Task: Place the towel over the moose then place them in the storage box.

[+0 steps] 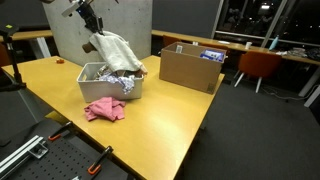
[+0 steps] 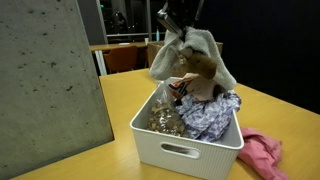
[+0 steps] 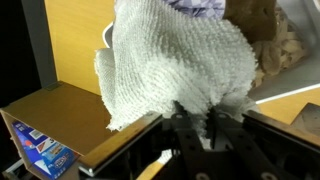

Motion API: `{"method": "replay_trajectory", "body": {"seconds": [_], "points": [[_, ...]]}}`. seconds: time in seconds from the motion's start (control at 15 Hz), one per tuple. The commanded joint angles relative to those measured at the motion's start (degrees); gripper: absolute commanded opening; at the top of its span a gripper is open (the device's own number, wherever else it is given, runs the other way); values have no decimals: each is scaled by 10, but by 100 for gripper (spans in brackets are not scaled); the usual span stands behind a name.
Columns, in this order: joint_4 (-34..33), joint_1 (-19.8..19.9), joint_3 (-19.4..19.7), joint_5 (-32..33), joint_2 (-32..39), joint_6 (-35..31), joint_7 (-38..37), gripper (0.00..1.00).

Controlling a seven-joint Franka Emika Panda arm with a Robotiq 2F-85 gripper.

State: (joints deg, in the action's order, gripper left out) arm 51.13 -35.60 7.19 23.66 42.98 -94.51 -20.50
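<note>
The towel's top is still above the box's rim, so my gripper needs to lower toward the patterned cloth inside the box [image 2: 209,115] below it and release the towel [image 2: 205,48].
My gripper [image 1: 91,22] is shut on a white-grey towel [image 1: 117,52] that drapes over a brown plush moose [image 2: 196,68]. I hold the bundle above the white storage box [image 1: 100,92], and its lower end hangs into the box. In an exterior view the gripper [image 2: 176,22] grips the top of the towel [image 2: 205,48] over the box [image 2: 185,150]. In the wrist view the jaws [image 3: 197,122] pinch the towel [image 3: 175,62], with brown plush [image 3: 262,22] showing at the upper right.
The box holds a patterned cloth [image 2: 212,115] and other clutter. A pink cloth [image 1: 105,109] lies on the wooden table [image 1: 170,110] in front of the box. A cardboard box [image 1: 190,68] stands further back. A grey concrete panel [image 2: 50,80] stands beside the box.
</note>
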Motion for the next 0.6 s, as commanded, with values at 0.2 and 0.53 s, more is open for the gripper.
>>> {"method": "replay_trajectory", "body": {"seconds": [0.2,0.53], "points": [[-41,-5,-45,-32,26,-16,90,5],[74,12,-96,-86,-47,-90,175,5]]}}
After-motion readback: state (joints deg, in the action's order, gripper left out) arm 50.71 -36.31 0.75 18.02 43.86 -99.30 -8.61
